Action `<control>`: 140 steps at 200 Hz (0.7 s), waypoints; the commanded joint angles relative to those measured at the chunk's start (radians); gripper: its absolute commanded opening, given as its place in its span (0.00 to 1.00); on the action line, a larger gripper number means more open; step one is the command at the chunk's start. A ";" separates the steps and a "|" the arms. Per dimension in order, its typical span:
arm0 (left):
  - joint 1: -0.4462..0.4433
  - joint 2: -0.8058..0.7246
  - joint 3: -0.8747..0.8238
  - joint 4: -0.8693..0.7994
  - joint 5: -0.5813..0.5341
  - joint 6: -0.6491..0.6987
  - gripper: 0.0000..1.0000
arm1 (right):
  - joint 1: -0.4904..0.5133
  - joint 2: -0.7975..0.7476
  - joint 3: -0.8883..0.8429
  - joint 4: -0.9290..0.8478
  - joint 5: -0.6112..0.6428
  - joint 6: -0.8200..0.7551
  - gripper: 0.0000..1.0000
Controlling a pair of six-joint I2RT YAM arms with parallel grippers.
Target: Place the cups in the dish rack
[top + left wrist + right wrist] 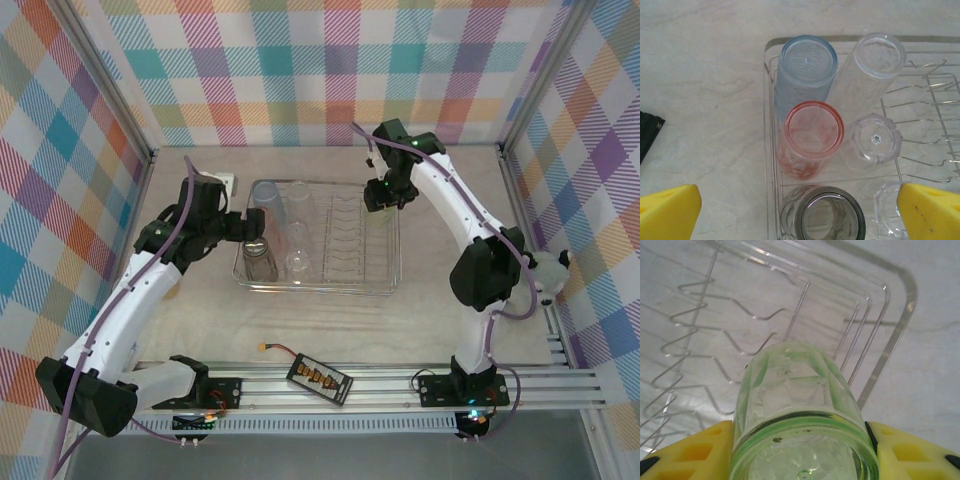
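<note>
The empty wires inside the rack's far corner point(820, 322) lie below the greenish clear cup, and the right gripper should lower the cup onto them next and let go of it there.
The dish rack point(345, 285) lies mid-table. Its left end holds a blue cup point(807, 70), a clear cup point(875, 57), a pink-red cup point(812, 135), a faceted clear cup point(874, 142), a smoky grey cup point(827, 215) and another clear cup point(885, 207). My left gripper point(800, 205) hovers open above the grey cup, its yellow fingers point(667, 210) wide apart and touching nothing. My right gripper point(802, 450) is shut on a greenish clear cup point(795, 400), held over the rack's wire slots point(700, 340) near its far right corner point(385, 205).
A black battery pack point(320, 380) with a wire lies by the front rail. Bare tabletop point(705, 90) lies left of the rack. Plaid walls close in the sides and back.
</note>
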 commanded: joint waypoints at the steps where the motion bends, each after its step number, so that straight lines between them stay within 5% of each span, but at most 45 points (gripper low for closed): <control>1: 0.011 -0.026 -0.028 0.023 0.003 -0.025 1.00 | -0.001 -0.012 -0.086 0.120 0.045 -0.121 0.19; 79: 0.011 -0.052 -0.068 0.037 0.038 -0.024 1.00 | -0.001 0.018 -0.218 0.353 0.017 -0.304 0.20; 140: 0.012 -0.058 -0.074 0.003 0.037 -0.004 1.00 | 0.001 0.098 -0.211 0.369 0.057 -0.385 0.23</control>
